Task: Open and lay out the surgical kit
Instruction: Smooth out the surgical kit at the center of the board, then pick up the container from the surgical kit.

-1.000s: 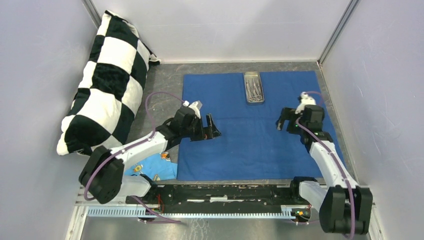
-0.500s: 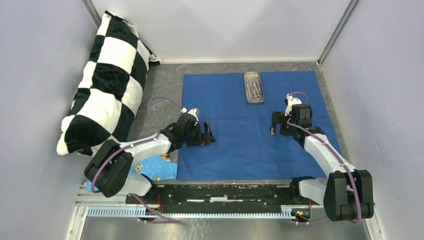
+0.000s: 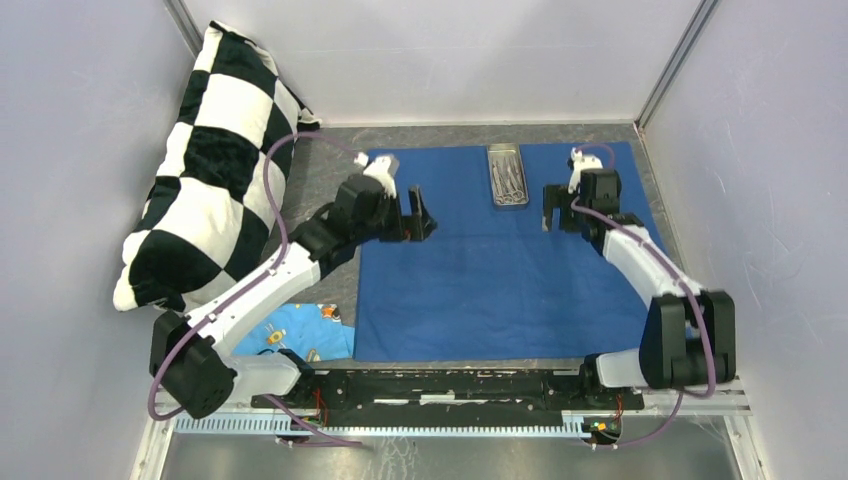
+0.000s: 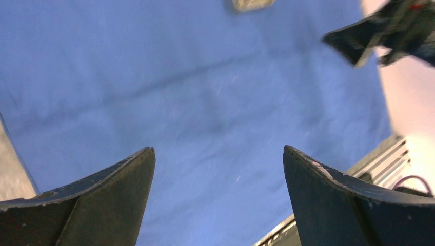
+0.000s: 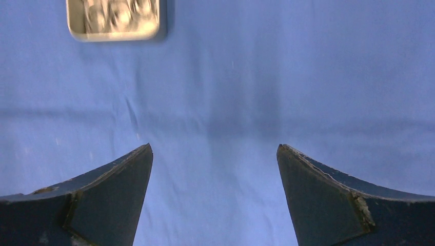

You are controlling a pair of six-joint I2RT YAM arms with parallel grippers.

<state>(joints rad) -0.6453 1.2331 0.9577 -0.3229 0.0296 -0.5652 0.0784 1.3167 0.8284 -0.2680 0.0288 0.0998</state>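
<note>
The tray's facing long side (image 3: pixel 523 174) (image 5: pixel 162 16) is below, outward and to the left of my right gripper in the top view. My right gripper needs to reach over next and go down astride that side.
The surgical kit's dark blue cloth (image 3: pixel 500 280) lies spread flat on the table. Its small steel tray (image 3: pixel 507 174) sits at the cloth's far edge, with thin silver instruments (image 3: pixel 509 180) inside it. My left gripper (image 3: pixel 421 213) hovers open over the cloth, left of the tray, holding nothing. My right gripper (image 3: pixel 551 209) hovers open just right of the tray, also holding nothing. The left wrist view shows the left gripper (image 4: pixel 218 148) over bare cloth (image 4: pixel 205 92). The right wrist view shows the right gripper (image 5: pixel 215 145) over cloth (image 5: pixel 267 77), with the tray (image 5: pixel 114 19) ahead on the left.
A black-and-white checkered pillow (image 3: pixel 215 160) leans against the left wall. A light blue patterned scrap (image 3: pixel 290 335) lies at the cloth's near-left corner. Walls close in the far and right sides. The arms' base rail (image 3: pixel 450 385) runs along the near edge.
Both arms have reached away from the bases toward the far side. The left gripper moved up the cloth's left part, and the right gripper moved up beside the tray. Both stayed open.
</note>
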